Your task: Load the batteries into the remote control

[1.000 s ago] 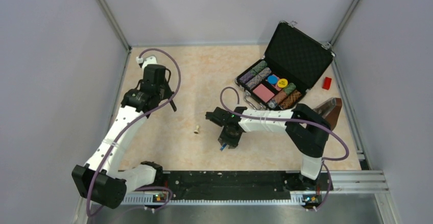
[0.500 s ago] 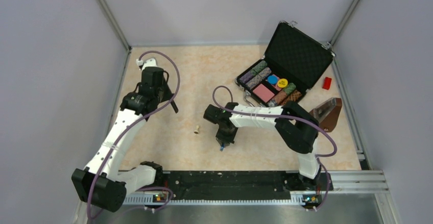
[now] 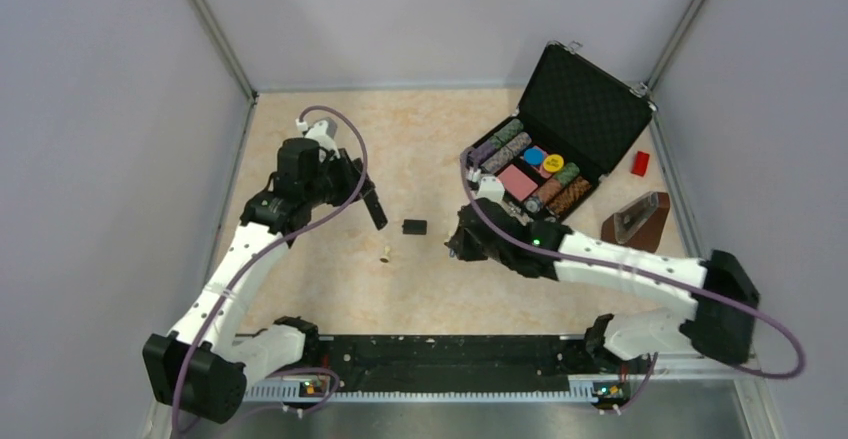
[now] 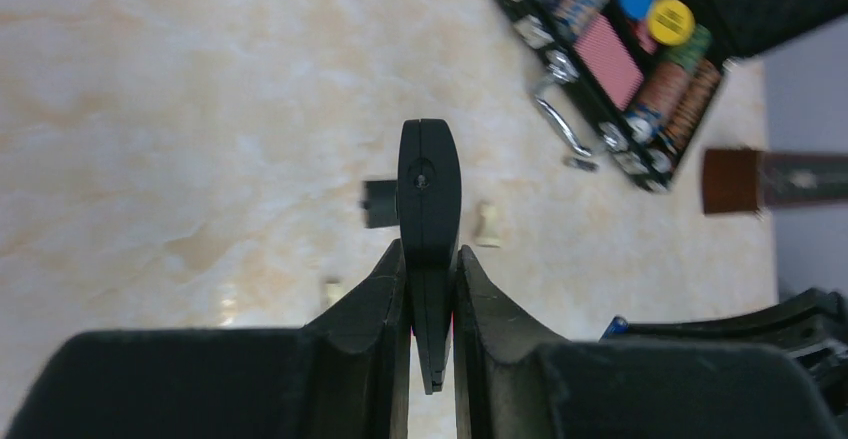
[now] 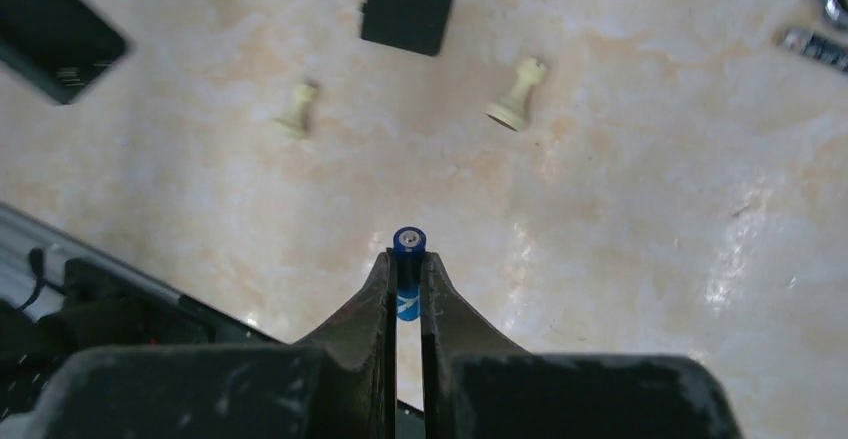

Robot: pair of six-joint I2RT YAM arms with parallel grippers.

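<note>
My right gripper lifts across to the remote control's near end (image 3: 378,220) (image 5: 92,54), to its left in the top view, and releases the battery next, as the back cover is off.
My left gripper (image 3: 368,197) is shut on the remote control (image 3: 378,213), a slim black bar held above the table left of centre. In the left wrist view the remote control (image 4: 429,184) stands edge-on between the fingers (image 4: 385,279). Its small black back cover (image 3: 414,227) lies flat on the table just right of it, also in the right wrist view (image 5: 405,17). My right gripper (image 3: 459,245) is shut on a blue battery (image 5: 408,242), held near the table centre. A small dark cylinder (image 5: 815,44), perhaps a second battery, lies by the case handle.
An open black chip case (image 3: 585,94) with several chip rows stands at the back right. A brown block (image 3: 640,221) and a red piece (image 3: 640,163) sit at the right. A beige pawn and a beige rook lie on their sides near the cover.
My left gripper has carried the remote right, toward the centre. My right gripper, with the battery, has moved up and right, its arm swung out to the right, uncovering the back cover.
</note>
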